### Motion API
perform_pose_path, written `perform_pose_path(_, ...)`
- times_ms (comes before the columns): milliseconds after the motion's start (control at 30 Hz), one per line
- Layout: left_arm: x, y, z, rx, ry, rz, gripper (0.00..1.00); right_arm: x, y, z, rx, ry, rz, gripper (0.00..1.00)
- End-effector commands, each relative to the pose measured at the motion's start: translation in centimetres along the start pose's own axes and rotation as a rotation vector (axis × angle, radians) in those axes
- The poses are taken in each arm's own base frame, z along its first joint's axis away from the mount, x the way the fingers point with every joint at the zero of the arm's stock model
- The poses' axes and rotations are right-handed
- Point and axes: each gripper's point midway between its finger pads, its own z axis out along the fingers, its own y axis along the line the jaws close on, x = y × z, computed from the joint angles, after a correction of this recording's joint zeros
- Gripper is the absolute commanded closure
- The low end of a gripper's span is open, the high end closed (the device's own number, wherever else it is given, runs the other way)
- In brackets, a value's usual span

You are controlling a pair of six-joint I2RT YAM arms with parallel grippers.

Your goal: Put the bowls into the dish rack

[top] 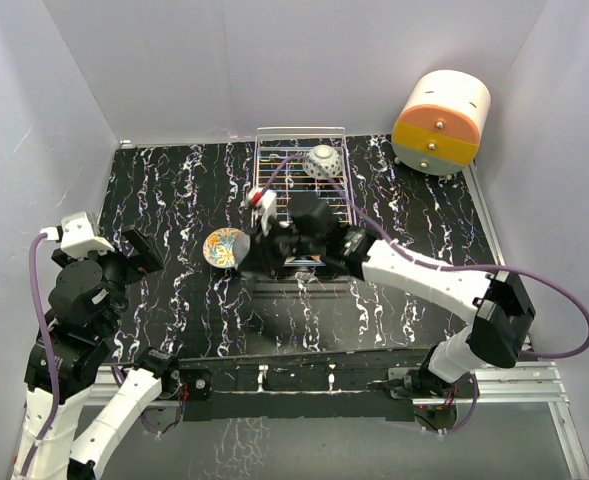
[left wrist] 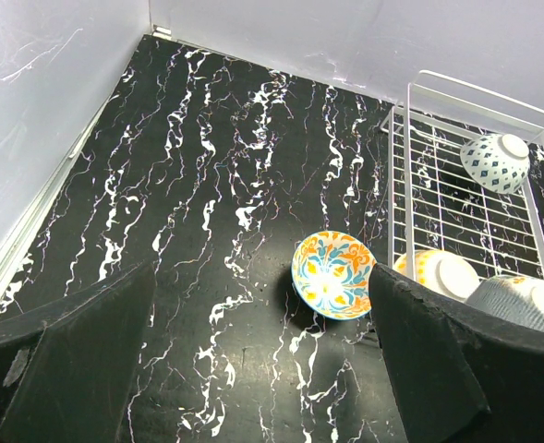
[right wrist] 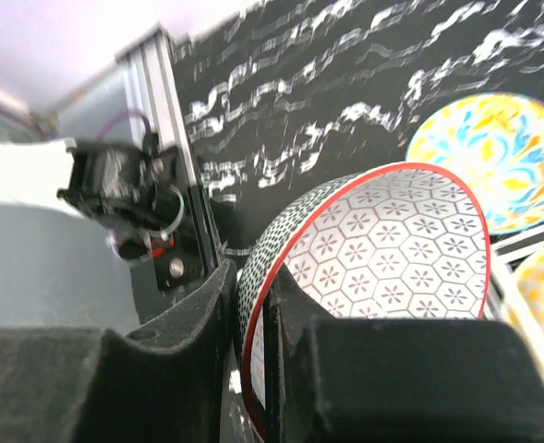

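My right gripper moves outward next over the rack's empty rungs beside the blue-and-white bowl, which lie outward of it. Then it lowers and releases the rim of its bowl.
The silver wire dish rack (top: 299,132) stands at the back middle of the table. It holds a blue-and-white patterned bowl (top: 322,160), also in the left wrist view (left wrist: 495,161), a yellow bowl (left wrist: 442,272) and a pale bowl (left wrist: 525,300). An orange-floral bowl (top: 224,247) stands upright on the table just left of the rack (left wrist: 410,185). My right gripper (right wrist: 253,341) is shut on the rim of a red-rimmed bowl (right wrist: 392,249) with a hexagon-flower inside, held at the rack's near end (top: 272,245). My left gripper (left wrist: 262,369) is open and empty, near-left of the orange-floral bowl (left wrist: 333,274).
An orange-and-cream cylindrical drawer cabinet (top: 441,122) stands at the back right. White walls close the table on three sides. An aluminium rail (right wrist: 165,138) runs along the near edge. Black marbled tabletop (left wrist: 216,166) lies left of the rack.
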Motion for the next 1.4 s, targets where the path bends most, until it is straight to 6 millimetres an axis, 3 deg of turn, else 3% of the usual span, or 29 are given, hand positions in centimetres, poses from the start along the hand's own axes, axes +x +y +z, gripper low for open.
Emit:
perform_pose_path(0,-0.8,0.0,-0.2,0.005,-0.027,-0.003,0.03,-10.2,0.6,-3.9,-0.173,-0.279,0.045,0.92)
perform_pose_path(167,-1.1,0.0,-0.5,0.01,-0.033,-0.004,0.03,-15.5,-5.7,-5.7,-0.183,-0.484,0.186,0.91)
perform_pose_path(300,-1.7,0.5,-1.0,-0.006,-0.049,-0.001,0.03,-18.6,-11.1,-6.2,-0.197,-0.614,0.287,0.91)
perform_pose_path(400,-2.3,0.9,-1.5,-0.013,-0.061,-0.004,0.03,-19.0,-16.5,-5.1,-0.147,-0.681,0.395,0.91)
perform_pose_path(433,-2.4,1.0,-1.7,-0.015,-0.064,-0.006,0.03,-18.3,-18.7,-4.5,-0.127,-0.701,0.45,0.91)
perform_pose_path(600,-2.7,1.6,-2.3,-0.029,-0.079,-0.012,0.03,-17.2,-24.7,-5.0,-0.179,-0.876,0.649,0.91)
perform_pose_path(767,-2.9,1.8,-2.6,-0.035,-0.078,0.001,0.03,-16.6,-27.7,-3.9,-0.115,-0.915,0.692,0.91)
perform_pose_path(967,-2.9,2.0,-2.7,-0.036,-0.087,-0.006,0.03,-14.0,-30.9,-2.4,-0.006,-0.899,0.771,0.91)
perform_pose_path(1200,-2.7,2.0,-2.8,-0.037,-0.083,-0.008,0.03,-10.7,-33.8,0.4,0.055,-0.824,0.852,0.89)
perform_pose_path(1367,-2.8,2.0,-2.7,-0.04,-0.083,-0.002,0.03,-9.2,-34.8,1.4,0.06,-0.803,0.893,0.89)
